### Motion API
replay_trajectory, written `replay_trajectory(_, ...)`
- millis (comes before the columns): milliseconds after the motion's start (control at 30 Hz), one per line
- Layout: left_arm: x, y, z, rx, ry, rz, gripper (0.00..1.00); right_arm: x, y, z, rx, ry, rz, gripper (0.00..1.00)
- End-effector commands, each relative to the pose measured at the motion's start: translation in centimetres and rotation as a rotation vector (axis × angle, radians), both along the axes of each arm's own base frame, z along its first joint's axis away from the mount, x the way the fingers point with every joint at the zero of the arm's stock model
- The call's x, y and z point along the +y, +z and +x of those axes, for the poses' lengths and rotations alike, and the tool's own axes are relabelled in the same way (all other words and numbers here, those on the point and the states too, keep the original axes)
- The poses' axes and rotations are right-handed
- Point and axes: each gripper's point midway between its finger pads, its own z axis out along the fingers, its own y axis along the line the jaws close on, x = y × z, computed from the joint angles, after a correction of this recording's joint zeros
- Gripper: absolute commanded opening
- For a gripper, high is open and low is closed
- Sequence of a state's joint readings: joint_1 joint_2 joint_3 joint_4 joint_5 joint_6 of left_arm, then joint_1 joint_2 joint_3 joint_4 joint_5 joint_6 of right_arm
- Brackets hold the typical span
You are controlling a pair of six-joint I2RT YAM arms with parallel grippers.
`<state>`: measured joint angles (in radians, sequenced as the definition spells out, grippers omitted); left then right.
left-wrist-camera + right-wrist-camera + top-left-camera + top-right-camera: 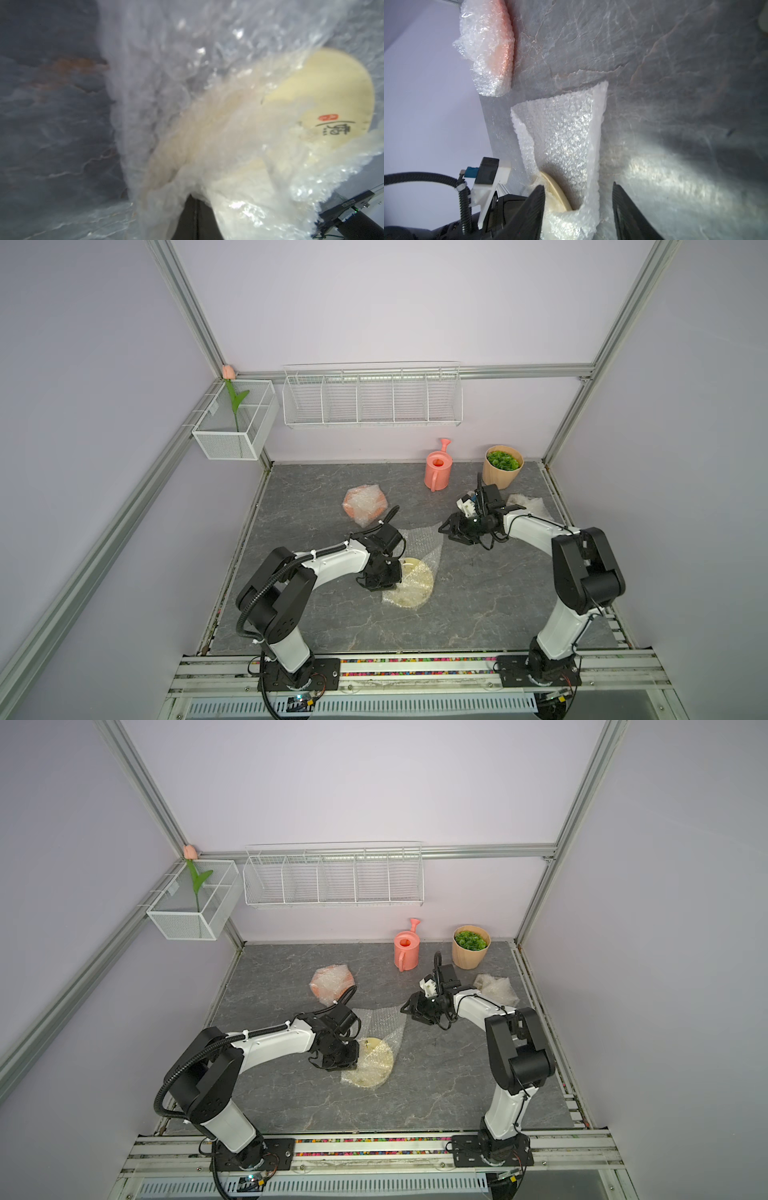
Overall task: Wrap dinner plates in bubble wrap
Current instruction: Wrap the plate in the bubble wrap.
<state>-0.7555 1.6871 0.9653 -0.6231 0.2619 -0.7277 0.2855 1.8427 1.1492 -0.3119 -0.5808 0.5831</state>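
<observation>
The right gripper lowers its open fingers around the edge of the sheet's far flap [434, 531] [592, 120] next and closes, since the flap is just below, still spread beyond the plate.
A cream plate [409, 565] [376, 1048] [332, 93] lies mid-table, half covered by a folded sheet of bubble wrap [424, 541] [384, 1021] [187, 62] [564, 128]. My left gripper [398, 570] [359, 1050] [196, 199] is at the plate's left edge, shut on the bubble wrap drawn over it. My right gripper [446, 531] [407, 1011] [578, 186] hovers open by the sheet's far right corner, holding nothing. An orange plate [365, 506] [332, 984] [500, 52] sits wrapped at the back. Another bundle of wrap [528, 504] [496, 986] lies at the right; its contents are hidden.
A pink watering can [438, 470] and a potted green plant [502, 466] stand at the back right. A white wire rack [372, 396] hangs on the back wall, and a mesh basket [235, 423] with a tulip hangs at the left corner.
</observation>
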Motion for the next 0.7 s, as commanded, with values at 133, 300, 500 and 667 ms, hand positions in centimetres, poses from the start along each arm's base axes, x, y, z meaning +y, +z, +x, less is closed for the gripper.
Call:
replay_trajectory(133, 2.4, -1.7, -1.2, 0.036, 0.001, 0.111, 0.00, 1.7, -2.0, 0.5, 0.059, 0.047, 0.078, 0.34)
replay_trajectory(300, 2.1, -1.2, -0.7, 0.018, -0.003, 0.103, 0.00, 1.5, -1.2, 0.0, 0.045, 0.043, 0.081, 0.07)
replay_trajectory(500, 0.6, -1.0, 1.5, 0.003, 0.008, 0.055, 0.00, 1.4, 3.1, -4.0, -0.019, 0.099, 0.093, 0.07)
replay_trajectory(667, -0.3, -1.2, 2.8, 0.009, 0.039, -0.003, 0.00, 3.8, 5.8, -9.1, -0.059, 0.196, 0.097, 0.07)
